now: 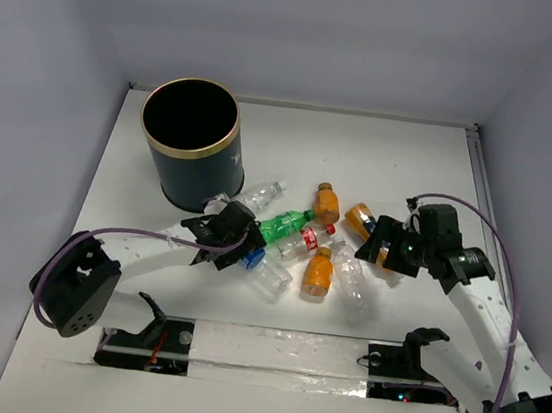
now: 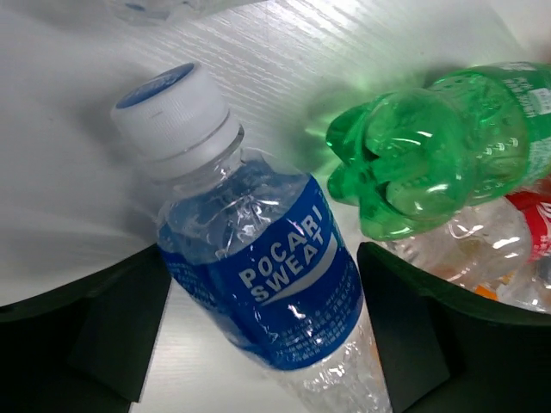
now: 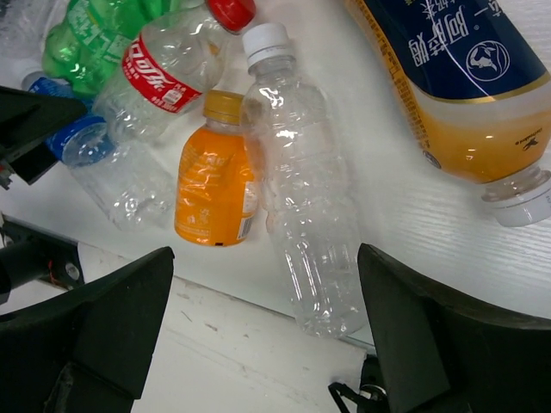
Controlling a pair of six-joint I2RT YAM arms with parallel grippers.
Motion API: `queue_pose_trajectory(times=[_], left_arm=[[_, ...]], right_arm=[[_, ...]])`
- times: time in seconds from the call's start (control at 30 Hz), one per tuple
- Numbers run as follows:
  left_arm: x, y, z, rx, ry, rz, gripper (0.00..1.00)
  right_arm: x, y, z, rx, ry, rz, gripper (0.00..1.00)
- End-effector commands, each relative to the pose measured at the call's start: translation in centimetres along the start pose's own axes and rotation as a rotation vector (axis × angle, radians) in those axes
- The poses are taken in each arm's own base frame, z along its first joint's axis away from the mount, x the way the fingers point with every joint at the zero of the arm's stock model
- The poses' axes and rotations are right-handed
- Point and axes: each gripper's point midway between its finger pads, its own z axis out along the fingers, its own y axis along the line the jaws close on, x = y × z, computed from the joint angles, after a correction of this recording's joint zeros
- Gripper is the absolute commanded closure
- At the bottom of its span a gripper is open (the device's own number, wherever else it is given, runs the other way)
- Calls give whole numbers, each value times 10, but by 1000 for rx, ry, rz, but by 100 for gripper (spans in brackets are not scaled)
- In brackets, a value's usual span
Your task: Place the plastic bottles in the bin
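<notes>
My right gripper should next go down and to its left in the top view, astride the clear white-capped bottle's upper body, as the bottle lies there.
The navy bin (image 1: 188,140) with a gold rim stands at the back left. Several bottles lie in a cluster to its right. My left gripper (image 1: 240,240) is open, its fingers astride a clear bottle with a blue Pocari Sweat label (image 2: 267,275) lying on the table; in the left wrist view the gripper (image 2: 263,331) has the green bottle (image 2: 430,155) just beyond its right finger. My right gripper (image 1: 384,245) is open and empty, hovering over a clear bottle (image 3: 297,189). Nearby lie an orange bottle (image 3: 211,176), a red-labelled bottle (image 3: 168,73) and a navy-labelled orange bottle (image 3: 456,77).
Another orange bottle (image 1: 328,204) and a clear bottle (image 1: 257,196) lie nearer the bin. White walls enclose the table on three sides. A raised taped strip (image 1: 279,348) runs along the near edge between the arm bases. Purple cables loop beside both arms.
</notes>
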Motion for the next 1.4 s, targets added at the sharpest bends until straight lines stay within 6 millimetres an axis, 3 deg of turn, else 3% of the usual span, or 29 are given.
queue_pose_trajectory(times=[0.0, 0.2, 0.43, 0.6, 0.63, 0.67, 0.7, 0.73, 0.83, 0.87, 0.93, 0.97, 1.03, 1.07, 1.13, 1.17, 1.23, 1.33, 1.37], left_arm=[[1, 12, 10, -19, -12, 20, 20], [2, 21, 5, -13, -17, 45, 43], [-2, 13, -25, 57, -18, 93, 55], [-25, -25, -81, 192, -84, 143, 56], [-33, -31, -92, 208, -118, 146, 55], [-48, -50, -115, 264, -162, 156, 55], [-55, -52, -125, 258, -184, 168, 55], [-74, -71, -150, 301, -250, 159, 55], [-106, -88, -184, 296, -368, 210, 55], [-122, -106, -208, 325, -414, 212, 55], [-146, -119, -230, 317, -502, 267, 55], [-173, -132, -252, 312, -587, 250, 55], [-203, -139, -272, 283, -673, 286, 55], [-223, -152, -289, 295, -723, 278, 55], [-260, -148, -302, 244, -816, 269, 55], [-275, -153, -308, 232, -850, 259, 55], [-303, -144, -313, 160, -916, 243, 55], [-335, -135, -305, 83, -958, 217, 55], [-343, -131, -293, 56, -950, 215, 55]], right_arm=[[-20, 9, 11, -10, -62, 0, 7], [-21, 8, 33, 21, -21, 21, 6], [-11, -4, 67, 90, 42, 23, 5], [-3, -4, 87, 130, 113, -24, 5], [-2, -4, 90, 139, 124, -31, 5], [2, -7, 96, 157, 144, -35, 5], [3, -7, 98, 164, 148, -43, 5], [6, -6, 101, 164, 159, -47, 5], [14, -9, 107, 177, 188, -47, 6], [15, -12, 108, 185, 192, -45, 9], [16, -18, 109, 215, 189, -48, 12], [17, -21, 109, 224, 189, -48, 20], [19, -23, 109, 230, 190, -51, 30], [19, -23, 108, 224, 187, -51, 33], [16, -20, 105, 217, 166, -54, 42], [11, -17, 98, 209, 146, -59, 44], [5, -13, 89, 205, 124, -67, 45], [-8, 4, 65, 168, 75, -75, 45], [-13, 9, 57, 154, 55, -76, 45]])
